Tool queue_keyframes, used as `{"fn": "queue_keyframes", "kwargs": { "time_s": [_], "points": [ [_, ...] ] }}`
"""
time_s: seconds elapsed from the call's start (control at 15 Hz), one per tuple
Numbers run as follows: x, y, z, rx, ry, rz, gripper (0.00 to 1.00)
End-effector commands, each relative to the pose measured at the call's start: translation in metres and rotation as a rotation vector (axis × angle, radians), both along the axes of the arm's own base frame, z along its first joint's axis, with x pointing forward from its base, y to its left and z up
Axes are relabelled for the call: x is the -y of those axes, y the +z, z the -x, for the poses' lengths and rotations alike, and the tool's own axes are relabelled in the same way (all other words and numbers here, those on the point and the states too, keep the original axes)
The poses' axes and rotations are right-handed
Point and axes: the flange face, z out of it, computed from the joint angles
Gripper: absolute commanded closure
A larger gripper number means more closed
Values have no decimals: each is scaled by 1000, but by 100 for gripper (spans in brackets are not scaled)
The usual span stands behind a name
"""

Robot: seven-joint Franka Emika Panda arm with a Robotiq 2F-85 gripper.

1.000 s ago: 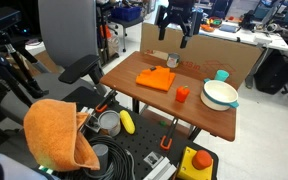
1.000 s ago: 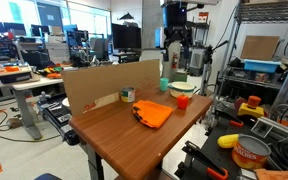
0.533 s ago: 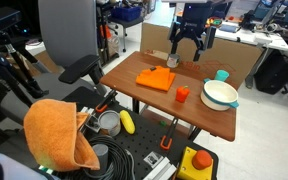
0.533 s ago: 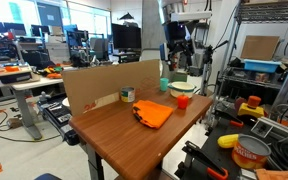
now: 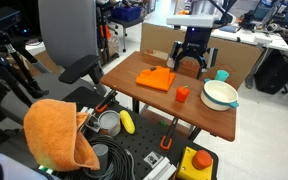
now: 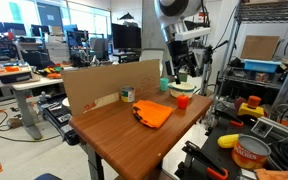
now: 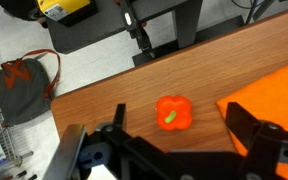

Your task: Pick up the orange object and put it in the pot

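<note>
Next, my open gripper lowers and eases toward the orange object (image 5: 182, 94) (image 7: 174, 113), bringing its fingers down around the object's sides, because it sits below, just ahead of them.
The orange object (image 5: 182, 94) is a small red-orange pepper-like piece with a green stem. It sits on the wooden table between the flat orange square item (image 5: 156, 78) and the pot (image 5: 220, 95), a white bowl with a teal rim. In the wrist view the orange object (image 7: 174, 112) lies between and just ahead of my two dark fingers. My gripper (image 5: 189, 64) is open and empty, hovering above the object. In an exterior view my gripper (image 6: 181, 76) hangs over the orange object (image 6: 183, 101) and the pot (image 6: 182, 88).
A cardboard wall (image 5: 234, 55) runs along the table's back edge. A teal cup (image 5: 222, 75) stands behind the pot. A small can (image 6: 127, 95) stands by the cardboard. A big orange cloth (image 5: 59, 135), a metal can (image 5: 108, 122) and a yellow item (image 5: 127, 122) lie below the table.
My gripper has come down from high above the cardboard wall toward the table and now hangs over the orange object. Nothing on the table has moved.
</note>
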Motion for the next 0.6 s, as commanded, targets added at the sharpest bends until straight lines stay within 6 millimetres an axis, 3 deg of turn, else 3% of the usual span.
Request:
{"fn": "queue_keyframes", "kwargs": {
  "time_s": [0.0, 0.53],
  "points": [
    [4, -23, -9, 17, 77, 15, 0],
    [1, -63, -15, -1, 185, -19, 0]
  ]
}}
